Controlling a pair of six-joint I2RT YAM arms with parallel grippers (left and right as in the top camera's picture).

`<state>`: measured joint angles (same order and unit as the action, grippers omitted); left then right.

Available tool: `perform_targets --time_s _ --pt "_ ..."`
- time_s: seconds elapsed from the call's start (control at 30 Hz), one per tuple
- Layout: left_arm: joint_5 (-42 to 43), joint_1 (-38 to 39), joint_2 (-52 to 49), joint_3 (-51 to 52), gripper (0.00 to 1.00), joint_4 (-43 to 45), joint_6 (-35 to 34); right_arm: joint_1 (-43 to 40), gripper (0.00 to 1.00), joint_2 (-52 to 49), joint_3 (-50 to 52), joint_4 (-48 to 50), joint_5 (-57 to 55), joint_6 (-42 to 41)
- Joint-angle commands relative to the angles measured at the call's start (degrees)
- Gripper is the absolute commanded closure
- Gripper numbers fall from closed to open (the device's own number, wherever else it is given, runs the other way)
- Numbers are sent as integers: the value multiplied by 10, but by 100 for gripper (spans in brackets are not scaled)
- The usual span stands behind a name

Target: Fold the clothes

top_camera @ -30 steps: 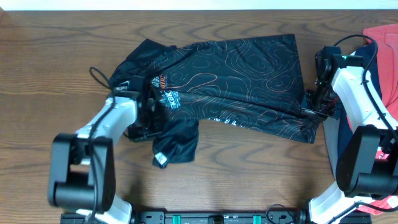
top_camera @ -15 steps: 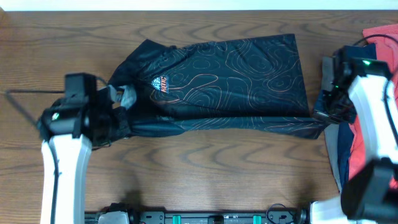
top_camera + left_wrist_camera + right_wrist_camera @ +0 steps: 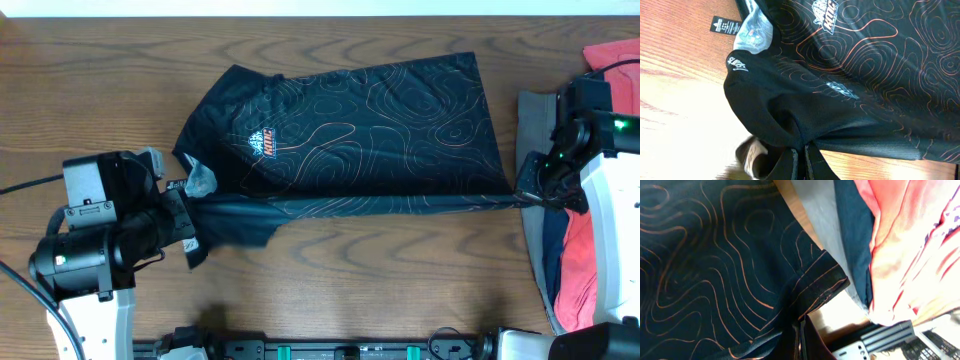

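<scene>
The jersey's near edge hangs between both arms, so my left gripper goes outward and down toward the collar next, to release the jersey.
The black jersey (image 3: 370, 120) with orange contour lines and a small badge lies spread across the table's middle. Its near edge is pulled taut between both arms. My left gripper (image 3: 190, 205) is shut on the jersey's near left part, by the collar and sleeve; the left wrist view shows the cloth (image 3: 840, 85) pinched between the fingers (image 3: 801, 162). My right gripper (image 3: 528, 195) is shut on the jersey's near right hem corner; the right wrist view shows that hem (image 3: 740, 270) between the fingers (image 3: 801, 335).
A pile of other garments lies at the table's right edge: a red T-shirt (image 3: 610, 55), a grey piece (image 3: 532, 115) and a navy piece (image 3: 855, 225). A dark rail (image 3: 350, 350) runs along the front edge. Bare wood lies near the front.
Both grippers have lifted the jersey's near edge and stretched it straight. The left arm has moved up and left, and the bunched left sleeve part has been drawn out flatter.
</scene>
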<state>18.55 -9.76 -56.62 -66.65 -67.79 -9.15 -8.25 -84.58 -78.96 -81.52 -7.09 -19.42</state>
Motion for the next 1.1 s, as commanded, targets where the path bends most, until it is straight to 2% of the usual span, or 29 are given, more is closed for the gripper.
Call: perform_targets --time_s 0.0,0.23,0.43,0.6,0.9,1.07 --pt "3 -6 21 -10 94 -4 5 -5 99 11 0 -10 -11 9" --pt "2 -6 50 -14 94 -16 3 -5 99 11 0 -46 -19 9" --pt "-6 -6 17 -14 94 30 -8 -5 99 10 0 64 -23 15" --pt "-6 -6 -61 -14 94 84 -26 -4 99 3 0 143 9 24" --pt "-6 -6 -229 -14 94 211 -25 -3 99 -71 0 170 16 24" --pt "-6 -5 -306 -14 94 289 -26 -1 99 -133 0 218 18 30"
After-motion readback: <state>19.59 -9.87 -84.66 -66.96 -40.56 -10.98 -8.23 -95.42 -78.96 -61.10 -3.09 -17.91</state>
